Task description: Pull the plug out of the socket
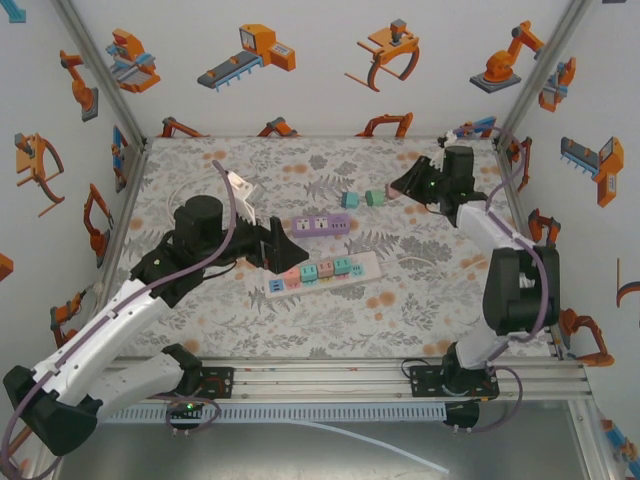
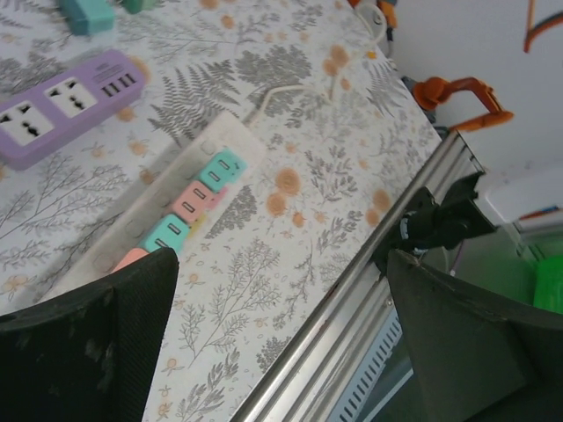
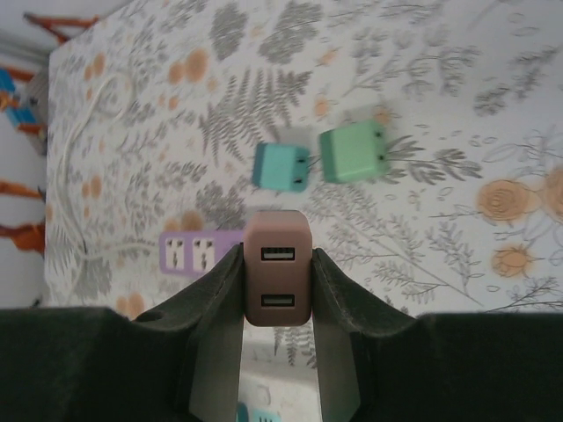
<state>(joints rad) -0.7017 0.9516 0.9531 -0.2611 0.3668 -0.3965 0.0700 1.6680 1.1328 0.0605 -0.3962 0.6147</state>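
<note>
My right gripper lowers with the brown USB plug point(image 3: 277, 277) onto the open spot beside the green plug next and releases it there, since the tabletop point(image 3: 433, 143) there is clear.
A white socket strip point(image 1: 352, 269) lies mid-table with several pink and teal plugs point(image 1: 325, 270) seated in it. My left gripper point(image 1: 283, 251) hovers over its left end, open and empty. In the left wrist view the strip point(image 2: 230, 139) runs up from the left fingertip point(image 2: 149, 290), carrying two teal plugs point(image 2: 220, 169) and two pink plugs in turn point(image 2: 193, 200); the left gripper point(image 2: 281, 290) holds nothing. My right gripper point(image 3: 277, 264) is shut on a brown two-port USB plug point(image 3: 277, 277), held above the table at the back right point(image 1: 403, 186).
A purple socket strip point(image 1: 322, 224) with no plugs lies behind the white one. A loose teal plug point(image 1: 350, 199) and a green plug point(image 1: 375, 197) rest just left of the right gripper. The white cable point(image 1: 232, 178) loops at the back left. The aluminium front rail point(image 2: 352, 308) is well in front of the left gripper.
</note>
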